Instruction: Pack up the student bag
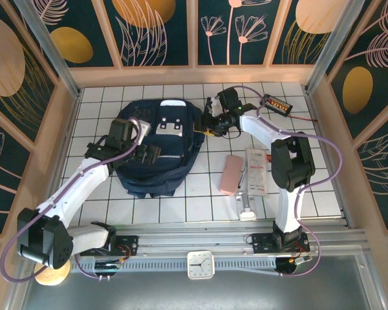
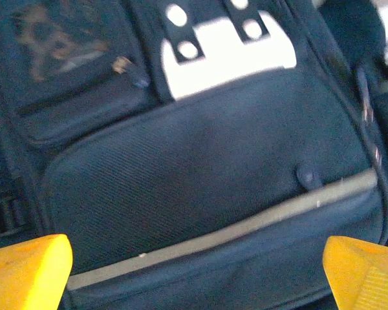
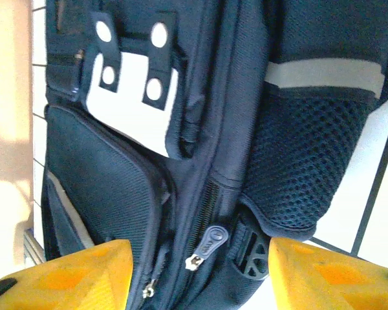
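Next, my left gripper turns and comes down onto the fold of dark fabric [image 1: 171, 161] [image 2: 278, 230] beside the front pocket's grey stripe. Its wide-open fingers fit there to pinch a fold.
The student bag [image 1: 160, 150] lies flat on the tiled table, navy with a white-grey patch [image 1: 170, 124] near its top. My left gripper [image 1: 146, 155] hovers over the bag's front pocket. In the left wrist view its yellow fingertips [image 2: 27, 270] stand wide apart over the grey stripe [image 2: 226, 232], with nothing between them. My right gripper [image 1: 211, 125] is at the bag's upper right side. In the right wrist view it is open [image 3: 197, 279], and a zipper pull [image 3: 211, 241] lies in the gap, touching neither finger [image 3: 330, 278].
A pink pencil case [image 1: 231, 173] and a white packet [image 1: 257, 171] lie right of the bag. A small white item [image 1: 247, 210] sits near the front edge. A black and orange device [image 1: 278, 103] rests at the back right. Wooden walls enclose the table.
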### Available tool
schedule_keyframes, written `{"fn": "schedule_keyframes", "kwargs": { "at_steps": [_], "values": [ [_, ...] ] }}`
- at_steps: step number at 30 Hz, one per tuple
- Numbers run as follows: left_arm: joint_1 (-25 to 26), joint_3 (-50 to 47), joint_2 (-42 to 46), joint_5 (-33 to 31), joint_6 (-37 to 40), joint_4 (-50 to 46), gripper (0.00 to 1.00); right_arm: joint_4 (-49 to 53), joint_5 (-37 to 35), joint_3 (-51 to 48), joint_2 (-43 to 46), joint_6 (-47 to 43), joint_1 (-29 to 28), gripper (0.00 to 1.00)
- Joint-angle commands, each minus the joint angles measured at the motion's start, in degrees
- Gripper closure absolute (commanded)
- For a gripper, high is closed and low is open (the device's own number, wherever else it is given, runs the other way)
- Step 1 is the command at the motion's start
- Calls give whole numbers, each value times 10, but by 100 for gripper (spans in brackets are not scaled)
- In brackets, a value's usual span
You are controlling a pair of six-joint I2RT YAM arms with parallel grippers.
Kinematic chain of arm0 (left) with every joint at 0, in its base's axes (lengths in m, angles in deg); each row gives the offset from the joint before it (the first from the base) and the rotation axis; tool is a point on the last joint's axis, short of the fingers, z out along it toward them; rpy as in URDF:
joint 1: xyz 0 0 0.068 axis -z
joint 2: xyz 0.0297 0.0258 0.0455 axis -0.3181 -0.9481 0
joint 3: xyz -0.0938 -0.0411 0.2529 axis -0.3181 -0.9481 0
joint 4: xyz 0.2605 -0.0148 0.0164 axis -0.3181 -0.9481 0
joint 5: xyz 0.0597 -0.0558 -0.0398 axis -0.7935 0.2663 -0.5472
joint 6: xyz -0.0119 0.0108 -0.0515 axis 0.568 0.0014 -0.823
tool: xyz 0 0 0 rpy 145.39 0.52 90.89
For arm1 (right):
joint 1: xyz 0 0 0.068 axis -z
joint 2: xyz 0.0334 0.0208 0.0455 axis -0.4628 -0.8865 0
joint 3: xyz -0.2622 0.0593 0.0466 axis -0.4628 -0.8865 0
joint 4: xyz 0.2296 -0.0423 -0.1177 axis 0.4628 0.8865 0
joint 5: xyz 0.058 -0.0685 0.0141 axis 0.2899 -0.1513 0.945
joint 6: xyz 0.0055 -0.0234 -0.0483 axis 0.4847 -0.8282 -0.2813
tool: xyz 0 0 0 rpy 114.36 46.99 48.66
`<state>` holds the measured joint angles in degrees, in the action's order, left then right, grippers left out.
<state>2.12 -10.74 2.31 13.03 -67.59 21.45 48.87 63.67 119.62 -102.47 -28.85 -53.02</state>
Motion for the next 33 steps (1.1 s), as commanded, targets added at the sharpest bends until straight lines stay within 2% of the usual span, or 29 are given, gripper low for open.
{"fn": "schedule_keyframes", "kwargs": {
  "at_steps": [1, 6, 14, 19, 21, 22, 24, 25, 29, 33],
  "values": [
    [23, -13, -26, 41, 148, 16, 1, -5, 6, -8, -1, 5, 4, 42],
    [74, -2, -87, 7, 217, 10, 1, -23, 14, -28, 11, 14, 7, 43],
    [99, 6, -157, -43, 234, 65, 4, -79, 35, -56, 6, 56, 1, 43],
    [100, 29, -209, -108, 216, 98, 21, -93, 43, -63, 1, 64, -5, 44],
    [100, 49, -224, -112, 207, 105, 34, -92, 43, -70, 1, 64, -5, 44],
    [100, 54, -230, -107, 204, 104, 48, -91, 43, -72, 1, 63, -6, 44],
    [100, 77, -246, -88, 189, 81, 93, -82, 34, -71, 2, 49, -6, 44],
    [100, 88, -250, -87, 178, 67, 100, -74, 25, -69, 3, 38, -5, 44],
    [100, 96, -195, -58, 162, 43, 100, -85, -20, -63, 19, -6, -2, 44],
    [99, 79, -101, -35, 171, 37, 100, -204, -11, -102, 62, -83, 1, 44]
  ]
}}
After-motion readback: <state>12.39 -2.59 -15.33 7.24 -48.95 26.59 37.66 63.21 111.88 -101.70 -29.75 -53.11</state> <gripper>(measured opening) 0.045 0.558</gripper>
